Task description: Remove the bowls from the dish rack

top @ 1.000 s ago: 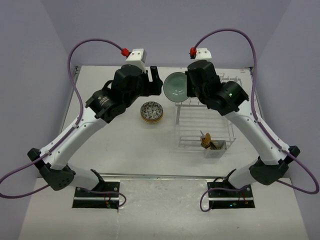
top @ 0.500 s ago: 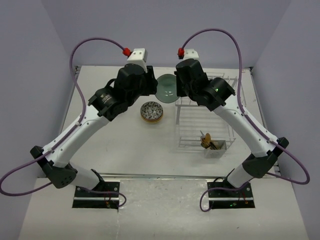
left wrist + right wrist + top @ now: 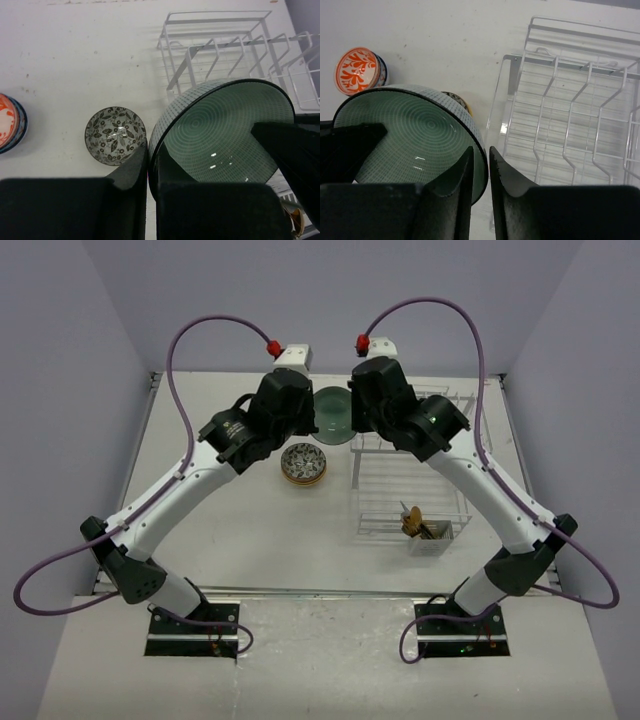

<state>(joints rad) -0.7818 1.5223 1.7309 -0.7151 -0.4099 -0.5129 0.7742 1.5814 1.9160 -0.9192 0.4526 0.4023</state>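
Observation:
The left gripper is above the grey flower-patterned bowl's open top, which is empty, so next it needs to lower the pale teal bowl into that hollow and let go of it.
A pale teal bowl hangs tilted in the air between both grippers, left of the dish rack. My left gripper is shut on its near rim, one finger inside and one outside. My right gripper straddles the opposite rim, its jaws slightly open with a gap at the outer finger. A grey flower-patterned bowl sits on the table below. A red-orange bowl stands further left, stacked on a blue one. The white wire rack shows no bowls in its tines.
A small white cutlery caddy with wooden utensils hangs at the rack's near right corner. The flower-patterned bowl lies just under my left arm. Purple cables arc above both arms.
My left gripper moved right onto the teal bowl and closed on its rim. My right gripper's jaws, shut on the bowl before, have loosened. The bowl shifted left from the rack.

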